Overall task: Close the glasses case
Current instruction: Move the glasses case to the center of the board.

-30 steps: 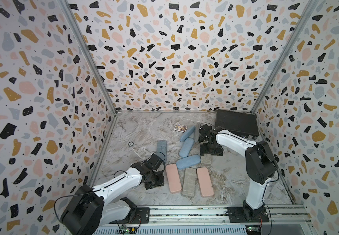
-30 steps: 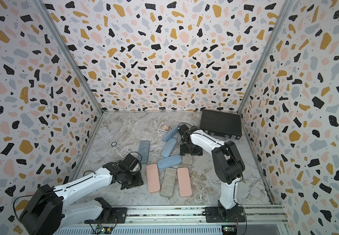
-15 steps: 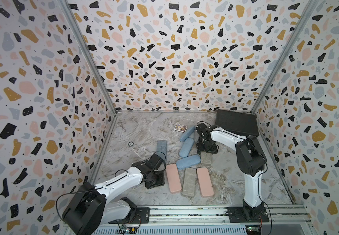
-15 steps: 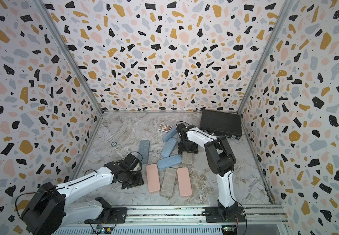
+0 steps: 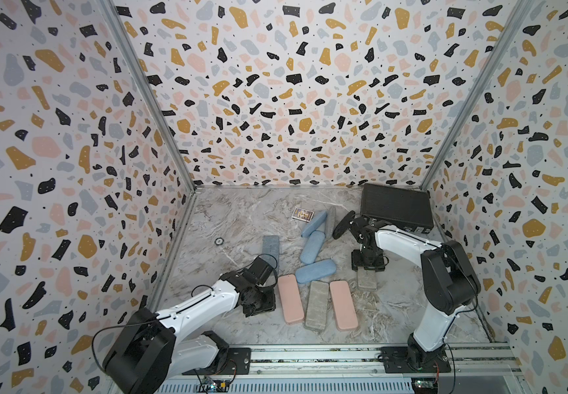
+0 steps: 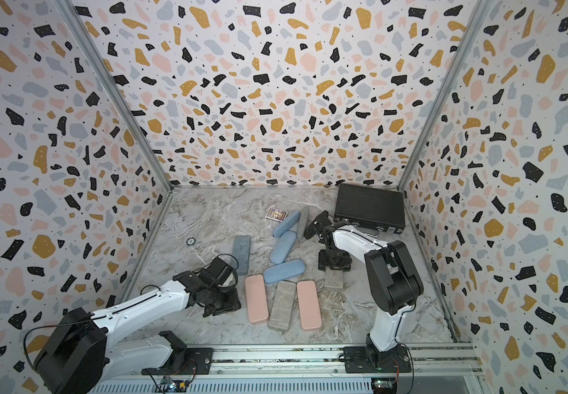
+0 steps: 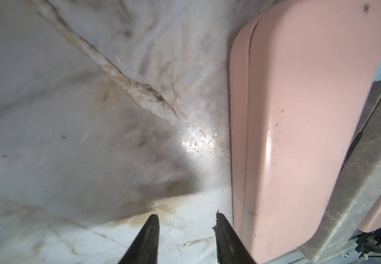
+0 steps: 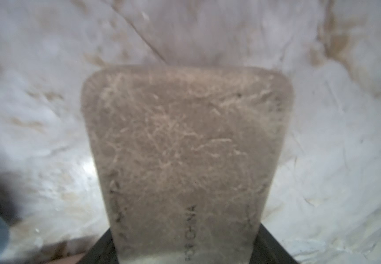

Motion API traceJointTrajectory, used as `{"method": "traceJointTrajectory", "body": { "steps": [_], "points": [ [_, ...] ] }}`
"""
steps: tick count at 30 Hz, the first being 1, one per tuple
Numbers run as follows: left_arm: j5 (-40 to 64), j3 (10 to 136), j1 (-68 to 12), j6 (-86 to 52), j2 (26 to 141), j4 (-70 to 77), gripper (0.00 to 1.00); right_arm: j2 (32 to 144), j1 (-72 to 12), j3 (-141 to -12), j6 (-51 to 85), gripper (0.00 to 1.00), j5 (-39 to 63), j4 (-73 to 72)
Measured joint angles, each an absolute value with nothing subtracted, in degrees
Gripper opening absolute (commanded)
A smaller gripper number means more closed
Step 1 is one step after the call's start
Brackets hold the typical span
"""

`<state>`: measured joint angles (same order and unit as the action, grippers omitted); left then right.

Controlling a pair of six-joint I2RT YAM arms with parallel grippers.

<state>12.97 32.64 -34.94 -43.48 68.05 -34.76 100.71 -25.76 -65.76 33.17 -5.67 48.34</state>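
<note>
The right gripper draws the held grey-beige case back to the bare floor (image 5: 365, 309) beside the nearest pink case next and releases it alongside.
A grey-beige glasses case (image 5: 367, 283) (image 6: 334, 281) is held just above the marble floor at the right. My right gripper (image 5: 367, 267) (image 6: 333, 267) points down over its far end. In the right wrist view the case (image 8: 185, 137) fills the middle, lettered top face up, and I see no gap in it. The right gripper (image 8: 185, 228) is shut on it, one black finger against each long side. My left gripper (image 5: 258, 307) (image 6: 222, 307) rests low at the front left. Its jaws (image 7: 185, 216) stand open over bare floor, right beside a pink case (image 7: 299, 128).
Two pink cases (image 5: 290, 303) (image 5: 343, 305) and a grey one (image 5: 317, 305) lie side by side at the front. Three blue cases (image 5: 316, 271) (image 5: 312, 247) (image 5: 314, 219) and a grey-blue one (image 5: 271, 250) lie behind. A black box (image 5: 396, 206) fills the back right corner, with a small card box (image 5: 302, 214) nearby.
My right gripper has moved right and toward the front, and the grey-beige case has shifted with it. Its jaws have narrowed onto the case. The left arm has not moved.
</note>
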Motion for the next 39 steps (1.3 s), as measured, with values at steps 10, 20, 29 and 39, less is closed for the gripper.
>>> {"method": "traceJointTrajectory", "body": {
  "steps": [10, 20, 29, 39],
  "points": [
    [12.9, 32.8, -34.9, -43.1, 65.5, -35.6, 0.42, 85.8, -30.7, -49.6, 39.7, 0.57, -3.9, 47.8],
    [12.8, 32.8, -34.9, -43.7, 62.6, -36.2, 0.42, 85.2, -40.7, -47.4, 46.3, 0.58, -3.6, 45.3],
    [12.5, 32.6, -34.9, -44.1, 61.6, -36.5, 0.42, 86.2, -44.5, -47.2, 50.3, 0.62, -3.7, 44.3],
    [12.5, 32.5, -34.9, -44.1, 61.6, -36.4, 0.42, 86.1, -45.4, -47.2, 51.7, 0.68, -4.3, 44.5]
  ]
}}
